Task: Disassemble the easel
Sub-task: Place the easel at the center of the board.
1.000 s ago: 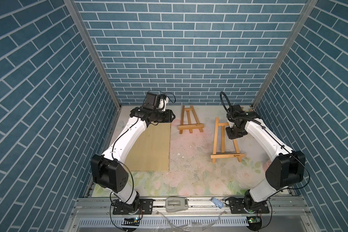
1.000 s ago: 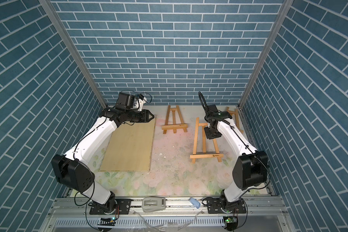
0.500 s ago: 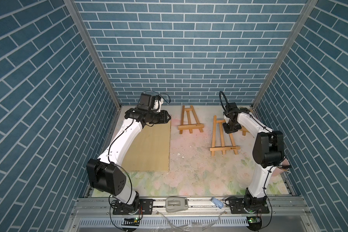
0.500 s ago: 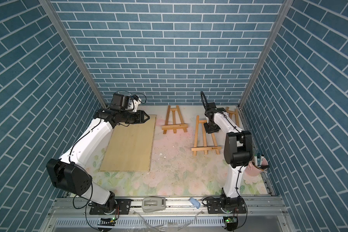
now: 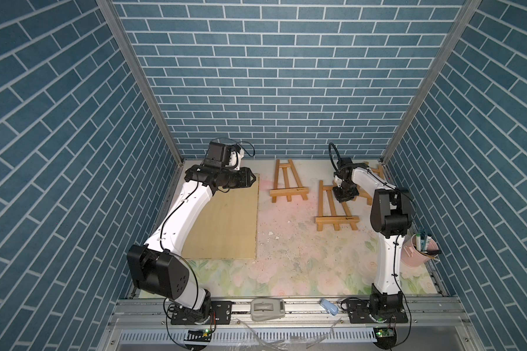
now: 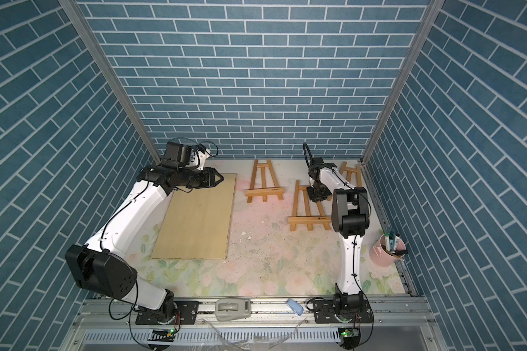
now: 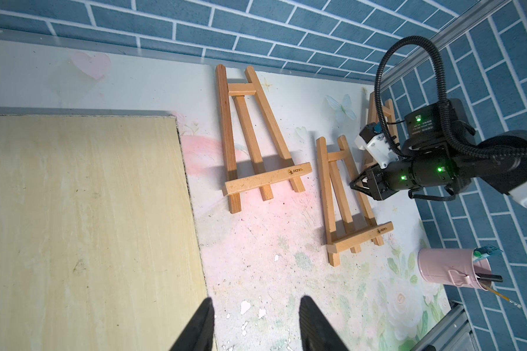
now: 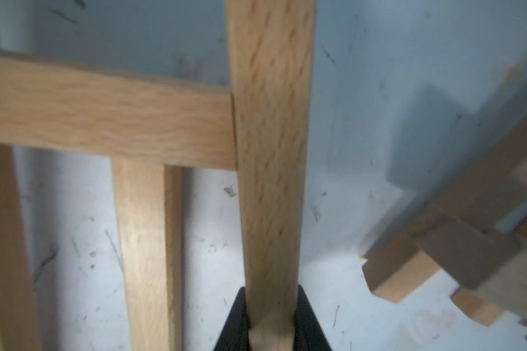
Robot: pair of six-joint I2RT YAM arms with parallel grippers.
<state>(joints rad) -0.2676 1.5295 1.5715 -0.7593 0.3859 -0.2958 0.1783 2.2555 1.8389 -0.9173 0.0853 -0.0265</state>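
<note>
I next need to push outward with my right gripper, sliding the nearer easel onto the bare tabletop beyond the easel's top [image 5: 325,172] and freeing its side bar, as the other easels lie farther out.
Three wooden easels lie flat at the back of the table. The middle easel [image 5: 288,186] [image 7: 256,146] lies free. My right gripper [image 5: 343,194] [image 8: 271,304] is shut on a side rail of the nearer easel [image 5: 336,212] [image 6: 309,214] [image 8: 268,127], just below its top crossbar. In the left wrist view this gripper [image 7: 356,184] meets that easel [image 7: 347,206] from the side. A third easel [image 5: 376,170] is partly hidden behind the right arm. My left gripper [image 5: 252,179] [image 7: 256,307] hovers open and empty over the far corner of the plywood board [image 5: 225,221].
The plywood board [image 6: 195,218] [image 7: 82,228] covers the left of the floral mat. A pink cup [image 5: 416,255] [image 7: 447,267] with pens stands by the right wall. Brick walls close in on three sides. A grey tape dispenser [image 5: 266,308] sits on the front rail.
The right arm has folded upright, uncovering the pink cup, while its gripper kept hold of the easel, which slid slightly back and left. The left gripper drifted slightly left.
</note>
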